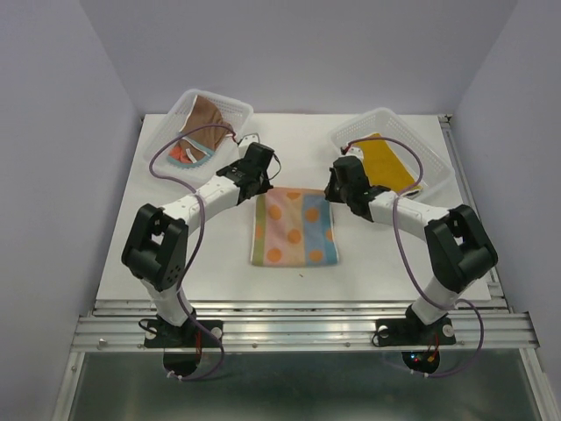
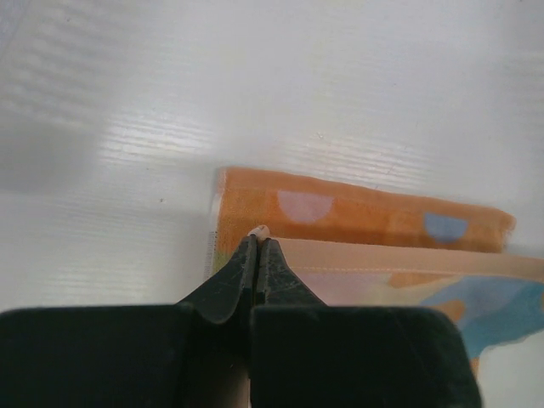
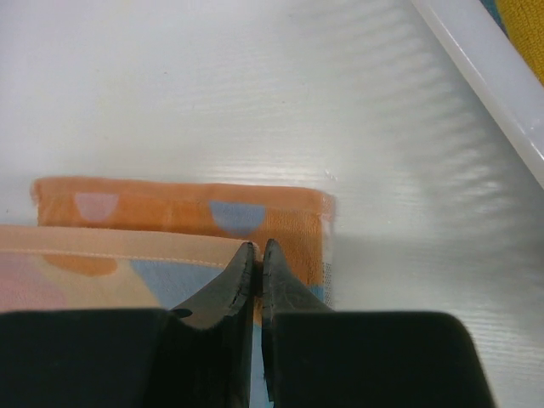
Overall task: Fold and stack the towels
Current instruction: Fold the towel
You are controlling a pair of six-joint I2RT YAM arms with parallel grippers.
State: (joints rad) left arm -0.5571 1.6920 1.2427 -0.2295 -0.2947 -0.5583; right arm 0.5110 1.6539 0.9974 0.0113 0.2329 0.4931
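Observation:
The edges of both layers run alongside each other, so the robot's left gripper should next lower the upper layer's pinched corner onto the far edge of the lower layer's orange strip [image 1: 276,189] [image 2: 257,212] just below it and release.
A pastel spotted towel [image 1: 294,230], striped pink, orange and blue, lies folded on the white table [image 1: 219,254] between both arms. My left gripper [image 1: 260,189] is shut on the upper layer's far left corner [image 2: 257,236], with a bit of cloth showing at its tips. My right gripper [image 1: 334,191] is shut on the upper layer's far right corner [image 3: 257,248]. An orange strip of the lower layer [image 2: 365,217] [image 3: 170,206] sticks out beyond the pinched edge. A brown towel [image 1: 210,114] and a printed one [image 1: 187,154] lie at the far left, a mustard yellow towel [image 1: 390,163] at the far right.
A clear mesh basket [image 1: 219,98] at the far left holds the brown and printed cloths. A second basket [image 1: 379,114] at the far right holds the yellow one, and its white rim [image 3: 476,76] runs close to my right gripper. Grey walls enclose the table.

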